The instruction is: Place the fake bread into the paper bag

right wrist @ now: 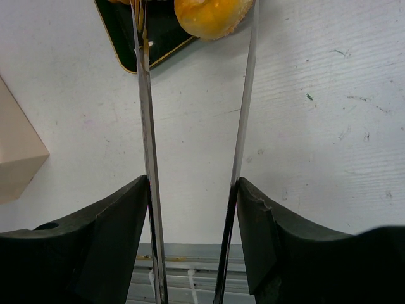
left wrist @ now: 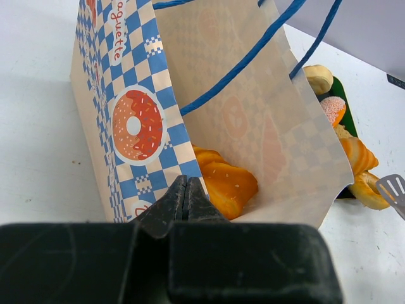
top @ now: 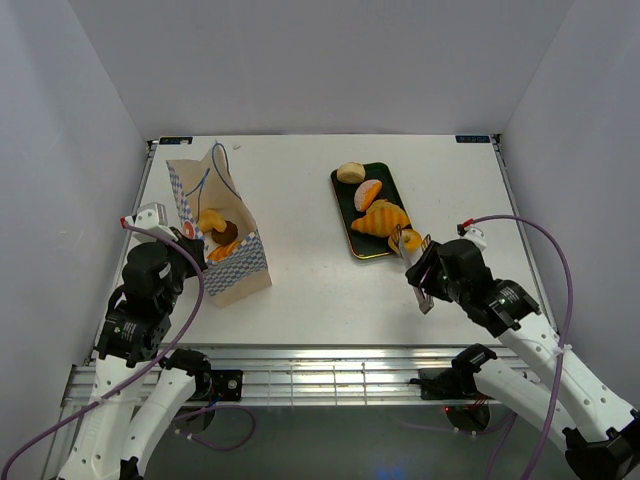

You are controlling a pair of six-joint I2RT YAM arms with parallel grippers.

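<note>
I should next keep my right gripper nearly in place and close the tongs' blades onto the golden bun (right wrist: pixel 212 17). The blades are already on either side of it.
The paper bag (top: pixel 220 250) lies open on the left, with golden fake bread (top: pixel 212 222) inside it. My left gripper (top: pixel 190 240) is shut, its tips pinched at the bag's rim (left wrist: pixel 185 187) just in front of an orange seeded piece (left wrist: pixel 228 180). More fake bread sits on the dark tray (top: pixel 345 200): a round bun (top: pixel 350 172), a sugared piece (top: pixel 368 194) and a ridged loaf (top: pixel 380 218). My right gripper (top: pixel 430 275) is partly open, holding metal tongs (top: pixel 418 265). The tongs' blades (right wrist: pixel 144 126) stand apart on either side of a golden bun (right wrist: pixel 212 16) at the tray's near corner.
The tray (right wrist: pixel 158 31) lies right of centre, its near corner by the tongs. A corner of the bag (right wrist: pixel 16 158) shows at the left of the right wrist view. White walls close in the table on three sides. The metal rail runs along the near edge.
</note>
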